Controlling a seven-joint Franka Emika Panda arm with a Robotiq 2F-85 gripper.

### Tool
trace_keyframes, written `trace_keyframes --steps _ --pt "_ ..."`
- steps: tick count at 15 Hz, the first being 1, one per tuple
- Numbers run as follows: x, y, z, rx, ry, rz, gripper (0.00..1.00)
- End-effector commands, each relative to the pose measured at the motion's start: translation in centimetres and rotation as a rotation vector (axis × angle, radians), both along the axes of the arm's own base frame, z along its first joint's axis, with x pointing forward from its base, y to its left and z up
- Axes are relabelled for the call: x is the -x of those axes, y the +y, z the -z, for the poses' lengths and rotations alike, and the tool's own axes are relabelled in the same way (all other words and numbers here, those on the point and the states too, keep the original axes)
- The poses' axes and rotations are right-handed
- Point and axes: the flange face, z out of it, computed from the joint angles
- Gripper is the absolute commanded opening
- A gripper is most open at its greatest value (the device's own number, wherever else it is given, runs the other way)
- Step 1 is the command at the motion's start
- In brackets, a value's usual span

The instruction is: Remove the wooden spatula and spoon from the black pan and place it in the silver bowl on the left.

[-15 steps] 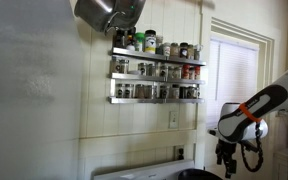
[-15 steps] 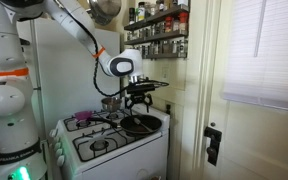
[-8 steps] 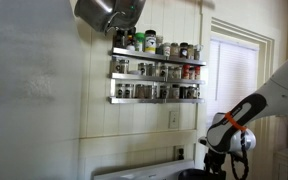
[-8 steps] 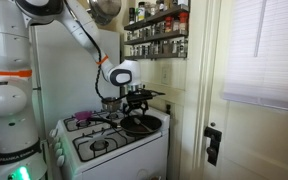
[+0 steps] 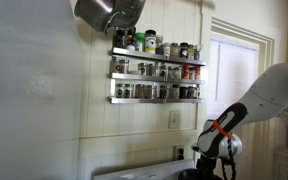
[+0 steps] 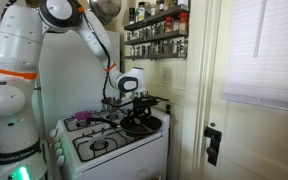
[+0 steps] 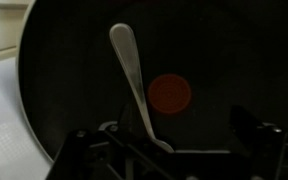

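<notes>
The thin metal handle is nearer one of my fingers than the other, so I will gently move my gripper down and to the left in the wrist view to close around it.
In the wrist view the black pan [image 7: 74,70] fills the frame, with a red dot [image 7: 170,94] at its centre. A thin metal utensil [image 7: 132,70] lies in it, one end pointing away from me, the other passing close by my left finger. My gripper [image 7: 179,135] is open just above the pan floor, fingers wide apart. In an exterior view the gripper [image 6: 136,106] hangs low over the pan [image 6: 144,125] on the stove. A silver pot [image 6: 111,102] stands behind it to the left. A second utensil cannot be made out.
The pan sits on a white gas stove [image 6: 104,148]. A spice rack [image 5: 156,68] with several jars hangs on the wall above, and a metal pot [image 5: 104,12] hangs near the top. A door [image 6: 249,120] stands beside the stove.
The arm has come down and moved toward the stove; the gripper went from well above the pan to just over its inside. The fingers stay open.
</notes>
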Motion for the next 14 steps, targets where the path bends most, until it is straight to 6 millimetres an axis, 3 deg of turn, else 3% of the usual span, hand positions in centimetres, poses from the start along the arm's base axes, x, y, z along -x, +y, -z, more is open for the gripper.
trace_keyframes --steps 1,9,14 --pt "-0.1 -0.1 -0.4 0.004 -0.023 -0.017 1.0" --pt "-1.8 0.7 1.0 -0.031 0.005 -0.102 0.96" --pt "-2.2 0.1 2.6 -0.031 0.023 -0.096 0.69"
